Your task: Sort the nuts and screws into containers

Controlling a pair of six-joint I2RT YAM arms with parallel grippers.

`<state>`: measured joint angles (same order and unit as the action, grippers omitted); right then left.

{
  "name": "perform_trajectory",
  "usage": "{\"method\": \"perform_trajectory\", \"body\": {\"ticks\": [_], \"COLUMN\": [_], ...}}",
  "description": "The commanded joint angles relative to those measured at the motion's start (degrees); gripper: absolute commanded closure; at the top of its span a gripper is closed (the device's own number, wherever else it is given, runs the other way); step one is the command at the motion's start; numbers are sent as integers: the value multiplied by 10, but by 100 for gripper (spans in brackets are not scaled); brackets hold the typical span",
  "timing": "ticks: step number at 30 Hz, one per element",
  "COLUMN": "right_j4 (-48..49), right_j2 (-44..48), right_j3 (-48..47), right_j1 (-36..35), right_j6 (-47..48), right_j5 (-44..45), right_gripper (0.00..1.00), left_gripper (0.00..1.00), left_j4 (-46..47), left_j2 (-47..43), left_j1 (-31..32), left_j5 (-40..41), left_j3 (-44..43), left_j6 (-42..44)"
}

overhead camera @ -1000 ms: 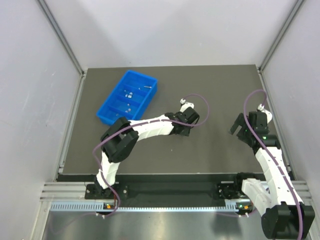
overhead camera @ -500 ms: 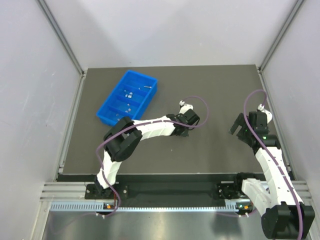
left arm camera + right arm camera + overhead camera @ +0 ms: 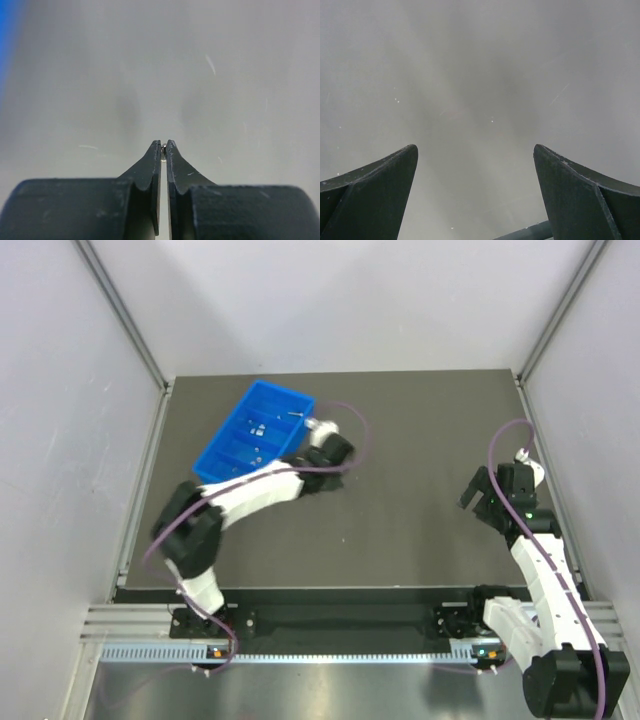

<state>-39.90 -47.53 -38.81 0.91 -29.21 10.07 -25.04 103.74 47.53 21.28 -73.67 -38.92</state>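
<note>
My left gripper's pinched silver piece still hangs outside the containers. It goes left in the top view over the tray's near compartment (image 3: 224, 468) next for release.
The blue tray of containers (image 3: 213, 474) lies at the back left of the dark mat, with tiny silver screws and nuts (image 3: 258, 427) in its compartments. My left gripper (image 3: 333, 452) hovers just right of the tray's near end. In the left wrist view it (image 3: 163, 145) is shut on a tiny silver metal piece (image 3: 163, 148) pinched at the very tips; whether it is a screw or a nut I cannot tell. A blur of the blue tray (image 3: 5, 30) shows at the left edge. My right gripper (image 3: 486, 502) stands open at the right; in its wrist view it (image 3: 475, 148) holds nothing.
Grey enclosure walls with aluminium posts (image 3: 130, 330) ring the mat on three sides. A metal rail (image 3: 330, 620) runs along the near edge between the arm bases. The purple cable (image 3: 350, 430) loops over the left wrist.
The left arm has swung left from the mat's middle to the tray's right side, its elbow folding left. Its jaws have closed on the small metal piece. The right arm has not moved.
</note>
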Motion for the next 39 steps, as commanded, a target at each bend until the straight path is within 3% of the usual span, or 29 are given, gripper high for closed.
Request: {"method": "perform_trajectory", "body": {"ticks": [1,5,6,11,22,26,27,31,34,35,36,39], "right_j4": [18,25,26,36,37,38,39,56,79,89,97,122], "right_j2": [7,4,2,-19,-22,-22,-17,5,16,17,19,22], "right_j3": [-25,-18,-17,-20,-25,-35,-36,-58,-78,-83,-87,-118], "right_j1": [0,0,0,0,0,0,0,0,0,0,0,0], "right_j6": [-14,-14,-14,-15,-11,-1,1,10,11,11,10,11], "right_j5": [-6,-5,-5,-12,-8,-20,-23,-31,-38,-40,-42,-30], "right_gripper": [0,0,0,0,0,0,1,0,0,0,1,0], "left_gripper": [99,98,98,98,96,72,60,40,29,7,2,1], "left_j4": [25,30,27,31,51,40,37,4,-18,-23,-26,-53], "left_j2": [-163,-250,-259,-261,-216,-216,-221,-255,-284,-289,-298,-313], "left_j1": [-93,-186,-229,-316,-337,-337,-337,-337,-337,-337,-337,-337], "left_j5": [32,71,68,62,80,80,77,68,11,-38,-63,-131], "left_j3": [41,99,107,149,179,167,164,116,65,53,28,-24], "left_j6": [-23,-20,-20,-17,-20,-16,-11,16,50,59,69,90]}}
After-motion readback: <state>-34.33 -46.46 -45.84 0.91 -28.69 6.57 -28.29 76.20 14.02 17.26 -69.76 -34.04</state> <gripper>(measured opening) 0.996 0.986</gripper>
